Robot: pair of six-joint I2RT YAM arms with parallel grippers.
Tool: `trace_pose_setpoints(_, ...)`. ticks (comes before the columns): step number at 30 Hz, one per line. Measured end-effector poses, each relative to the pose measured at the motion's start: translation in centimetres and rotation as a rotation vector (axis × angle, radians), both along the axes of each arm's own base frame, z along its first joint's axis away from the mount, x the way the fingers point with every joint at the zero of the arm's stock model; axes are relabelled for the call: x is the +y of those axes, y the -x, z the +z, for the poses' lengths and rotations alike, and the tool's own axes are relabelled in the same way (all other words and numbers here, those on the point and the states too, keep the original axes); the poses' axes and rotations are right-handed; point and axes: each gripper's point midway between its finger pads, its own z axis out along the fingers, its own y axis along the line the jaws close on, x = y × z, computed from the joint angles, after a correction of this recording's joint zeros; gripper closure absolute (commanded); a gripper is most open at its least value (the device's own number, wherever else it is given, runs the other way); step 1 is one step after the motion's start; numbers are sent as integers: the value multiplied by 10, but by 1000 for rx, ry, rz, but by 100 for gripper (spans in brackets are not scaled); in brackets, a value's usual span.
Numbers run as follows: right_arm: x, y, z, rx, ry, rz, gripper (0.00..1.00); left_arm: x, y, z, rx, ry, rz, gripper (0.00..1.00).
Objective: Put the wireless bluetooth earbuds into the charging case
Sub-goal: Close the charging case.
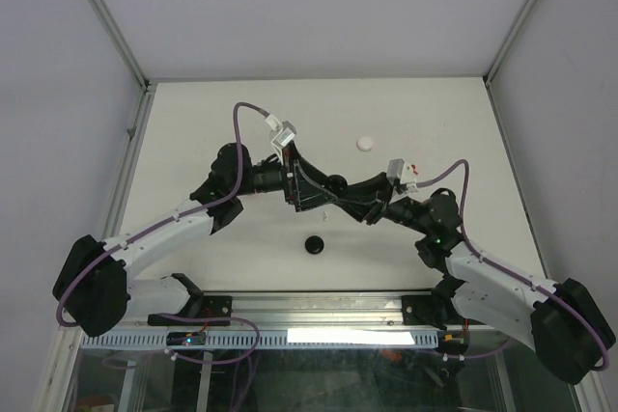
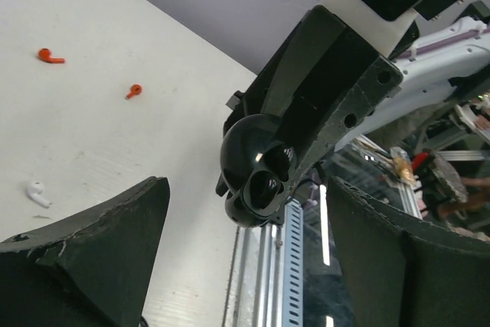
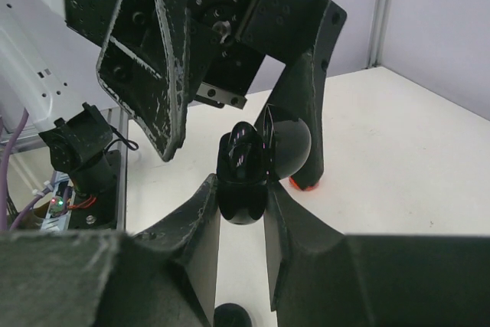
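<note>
The spot on the tabletop [image 1: 335,239] beside the black disc is bare, so my right gripper should move down and back next, tipping its fingers downward, to release the case there.
My right gripper [image 3: 241,187] is shut on the open black charging case [image 3: 242,189] and holds it above the table; its round lid [image 3: 289,147] is flipped back. The case also shows in the left wrist view [image 2: 256,170], with dark hollows facing the camera. My left gripper [image 2: 245,189] is open and empty, its fingers [image 3: 157,59] standing either side of the case without gripping it. Two red earbuds [image 2: 50,56] [image 2: 134,90] and one white earbud [image 2: 37,193] lie loose on the white table. Both grippers meet at mid-table [image 1: 323,202].
A black round disc [image 1: 313,244] lies on the table in front of the grippers, and a white round disc [image 1: 365,143] lies behind them. The slotted metal rail [image 1: 319,308] runs along the near edge. Grey walls enclose the table on three sides.
</note>
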Motion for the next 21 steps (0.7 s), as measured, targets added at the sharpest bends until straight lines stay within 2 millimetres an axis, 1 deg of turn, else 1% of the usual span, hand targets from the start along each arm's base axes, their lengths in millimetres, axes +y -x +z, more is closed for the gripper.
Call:
trace_pose_setpoints(2,2,1,0,7,-5,14,100,-3,5,-3,29,5,-42,18)
trace_pose_setpoints(5,4,2,2,21,-13,35,100,-5,11,0,43,24,-90,21)
trace_pose_setpoints(12,8,6,2,47,-17,73,100,-6,26,19,2,87,-180,25)
trace_pose_setpoints(16,9,9,3,52,-19,92,100,-5,31,26,-28,109,-205,25)
trace_pose_setpoints(21,11,11,-4,79,-2,112,100,-4,35,31,-58,126,-230,25)
